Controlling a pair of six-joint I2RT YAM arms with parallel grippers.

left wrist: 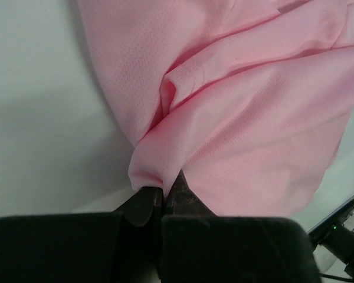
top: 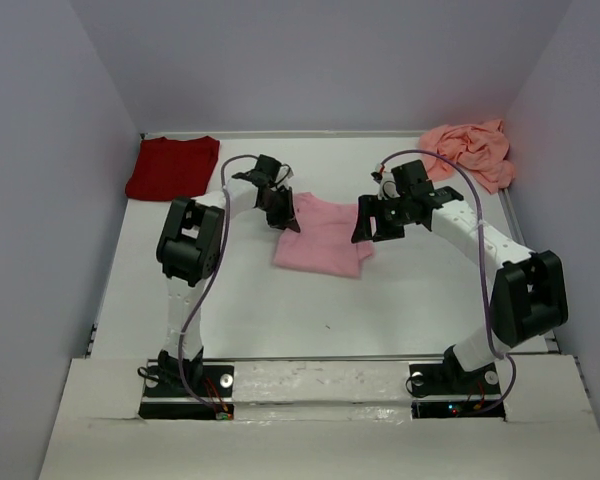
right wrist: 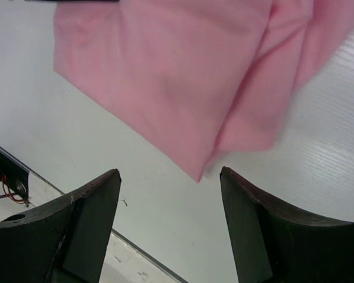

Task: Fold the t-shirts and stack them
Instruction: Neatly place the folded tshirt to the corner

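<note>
The robot's left hand will pull the pink t-shirt (top: 320,237) outward to the red t-shirt's inner edge (top: 213,165) and let go, because the red t-shirt lies folded to its left in the top view.
The light pink t-shirt (top: 320,237) lies partly folded at the table's middle. My left gripper (top: 283,213) is shut on its left edge, pinching a fold of the pink cloth (left wrist: 236,106) between the fingertips (left wrist: 143,203). My right gripper (top: 378,228) is open and empty just above the shirt's right corner (right wrist: 183,88), with its fingers (right wrist: 91,206) spread wide over bare table. The dark red t-shirt (top: 173,166) lies folded flat at the back left. The salmon-pink t-shirt (top: 472,150) is crumpled at the back right.
White walls close in the table (top: 380,310) at the back and both sides. A raised white ledge (top: 320,385) with both arm bases runs along the near edge. A small dark speck (top: 326,325) lies on the table in front of the pink shirt.
</note>
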